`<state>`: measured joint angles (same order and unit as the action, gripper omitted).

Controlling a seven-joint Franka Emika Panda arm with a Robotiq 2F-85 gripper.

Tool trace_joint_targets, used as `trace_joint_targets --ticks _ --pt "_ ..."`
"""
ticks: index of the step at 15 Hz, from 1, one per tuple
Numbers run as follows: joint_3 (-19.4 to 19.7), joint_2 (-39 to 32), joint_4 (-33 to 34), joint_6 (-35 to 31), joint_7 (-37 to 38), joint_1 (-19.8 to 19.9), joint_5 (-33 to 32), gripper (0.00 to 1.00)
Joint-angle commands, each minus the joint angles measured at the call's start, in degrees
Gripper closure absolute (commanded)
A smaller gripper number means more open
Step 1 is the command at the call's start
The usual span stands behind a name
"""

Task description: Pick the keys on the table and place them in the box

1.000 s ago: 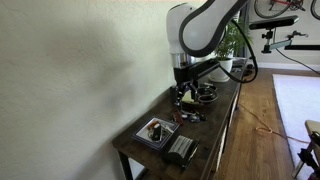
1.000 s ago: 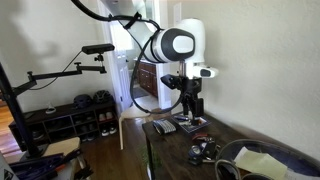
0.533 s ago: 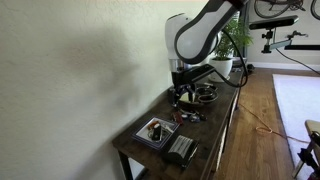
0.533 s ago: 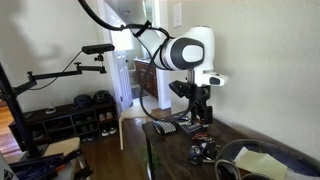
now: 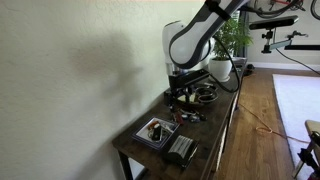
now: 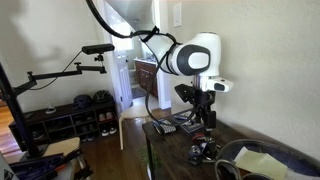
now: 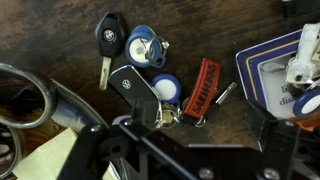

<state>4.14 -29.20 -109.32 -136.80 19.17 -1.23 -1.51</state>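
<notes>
My gripper's next move should be down to the ring end of the red-orange strap (image 7: 202, 88).
The keys (image 7: 160, 85) lie on the dark wooden table (image 7: 60, 25): a black car key, blue round tags and a red-orange strap (image 7: 202, 88). My gripper (image 7: 195, 125) is open, with the jaws standing wide on either side just below the bunch and nothing between them. In both exterior views the gripper (image 5: 183, 101) (image 6: 207, 118) hangs close over the keys (image 5: 190, 114) (image 6: 203, 150). The shallow square box (image 5: 146, 135) sits further along the table; part of it shows at the right of the wrist view (image 7: 250, 60), with small items inside.
A black ribbed object (image 5: 181, 150) lies beside the box near the table end. A dark round bowl stands past the keys, and it holds a yellowish piece of paper. A wall runs along one long side of the table. A plant (image 5: 228, 40) stands behind.
The arm's wrist has shifted sideways along the table and dropped a little over the keys. The gripper stays open. The keys and box have not moved.
</notes>
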Motion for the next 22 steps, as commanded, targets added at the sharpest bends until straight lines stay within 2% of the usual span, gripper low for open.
trace_joint_targets --ticks 1,12,13,14,16,22 --pt "0.65 -1.49 1.20 -1.24 1.70 -0.40 1.50 0.00" --pt "1.31 -7.00 5.35 -1.36 3.25 -0.29 3.26 0.00" --pt "1.29 -7.46 5.66 -1.28 3.14 -0.23 3.56 0.03" --pt "1.32 -7.78 5.78 -1.25 3.08 -0.26 3.70 0.26" --pt "1.36 -8.12 6.06 -1.41 2.96 -0.39 3.79 0.30" --pt "1.34 -7.49 5.86 -1.52 2.85 -0.33 4.03 0.70"
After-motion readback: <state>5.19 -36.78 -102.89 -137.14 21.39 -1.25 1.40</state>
